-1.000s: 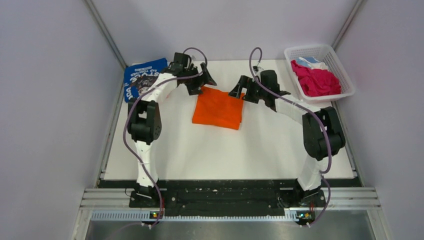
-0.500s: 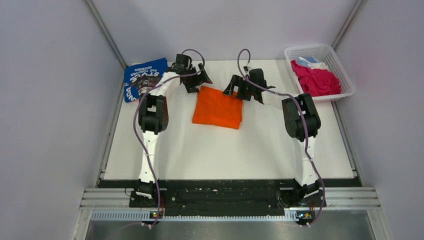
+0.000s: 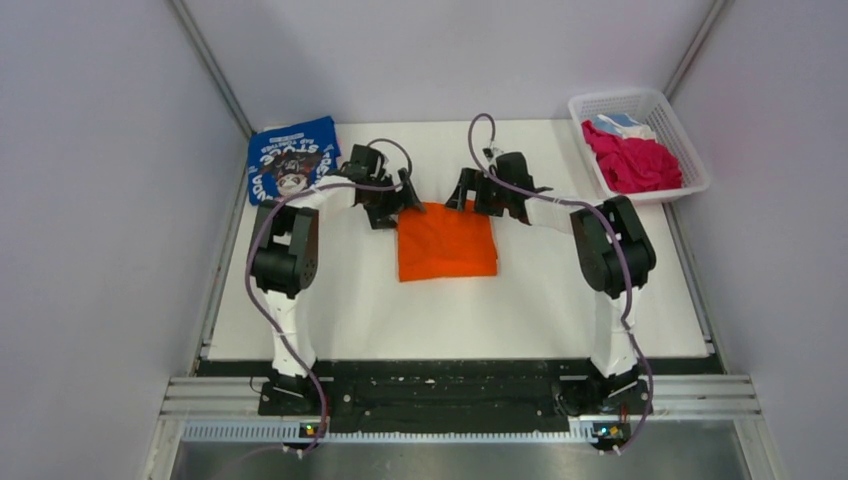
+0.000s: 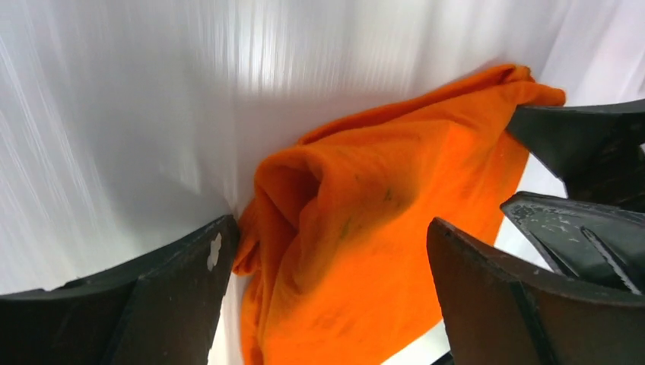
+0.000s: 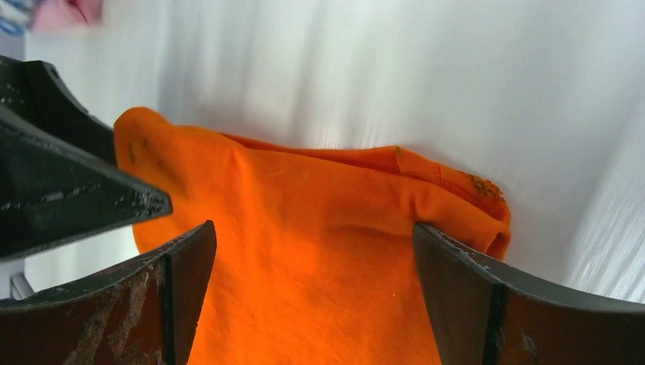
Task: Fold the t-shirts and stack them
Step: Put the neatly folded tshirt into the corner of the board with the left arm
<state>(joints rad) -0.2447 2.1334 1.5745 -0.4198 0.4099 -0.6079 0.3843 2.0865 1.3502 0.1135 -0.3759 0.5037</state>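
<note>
My left gripper should next move back onto the orange shirt's side edge (image 3: 401, 243), because it is at the bunched far corner and the middle of that edge is closer to the base.
The plain orange t-shirt (image 3: 447, 243) lies folded in a rough square mid-table. My left gripper (image 3: 395, 205) is at its far left corner and my right gripper (image 3: 470, 195) at its far right corner, both low on the cloth. In the left wrist view the orange shirt (image 4: 365, 251) bunches between the wide-apart jaws of the left gripper (image 4: 327, 296). In the right wrist view the orange shirt (image 5: 304, 228) fills the gap of the open right gripper (image 5: 312, 289). A blue t-shirt with white lettering (image 3: 290, 165) lies at the far left.
A white lattice basket (image 3: 690, 150) at the far right holds a magenta shirt (image 3: 635, 160) and a light-blue one (image 3: 615, 123). Grey walls close in on both sides. The table's white surface (image 3: 450, 320) stretches toward the arm bases.
Both grippers have come toward the near side and lower. The orange shirt has slid nearer with them and squared up. The blue shirt and basket have not moved.
</note>
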